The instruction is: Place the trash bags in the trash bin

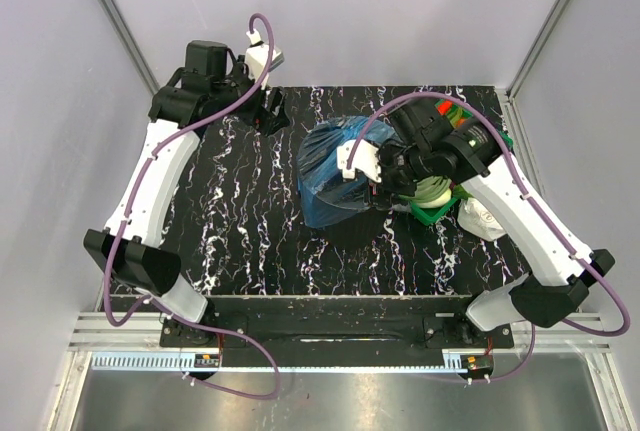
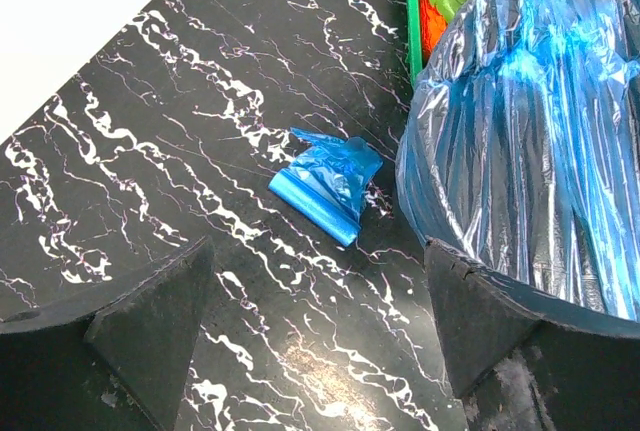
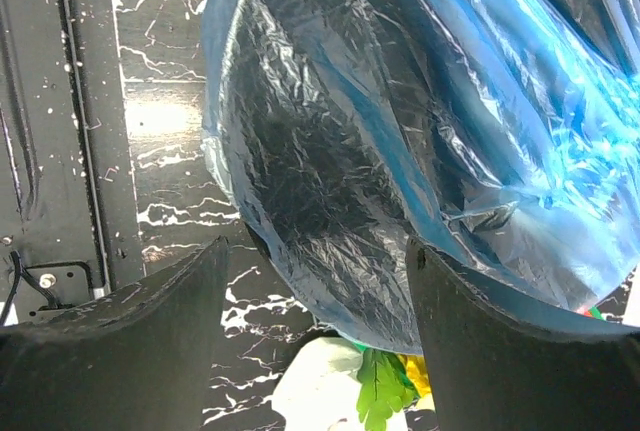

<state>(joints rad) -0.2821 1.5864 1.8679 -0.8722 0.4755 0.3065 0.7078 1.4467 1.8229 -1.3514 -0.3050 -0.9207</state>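
The large spread-out blue bag's near edge (image 1: 359, 211) (image 3: 262, 229) hangs toward the left in the right wrist view, so the robot's right gripper will move slightly back next, to centre that edge between its fingers.
The trash bin (image 1: 335, 173) stands mid-table, lined and draped with a blue trash bag (image 3: 400, 121); it also shows at the right of the left wrist view (image 2: 530, 121). A small roll of blue trash bags (image 2: 325, 186) lies on the table, just behind the bin. My left gripper (image 1: 273, 111) is open and empty above the table at the back, with the roll of bags ahead of its fingers (image 2: 150, 326). My right gripper (image 1: 385, 183) is open and empty, close against the bin's right side, with the bin wall between and beyond its fingers (image 3: 500, 341).
A green tray of vegetables (image 1: 432, 213) sits right of the bin, mostly under my right arm; its edge shows in the left wrist view (image 2: 412, 21). A white wrinkly lump (image 1: 482, 217) lies beside it. The table is black marble-patterned (image 1: 240, 221), with walls close on three sides.
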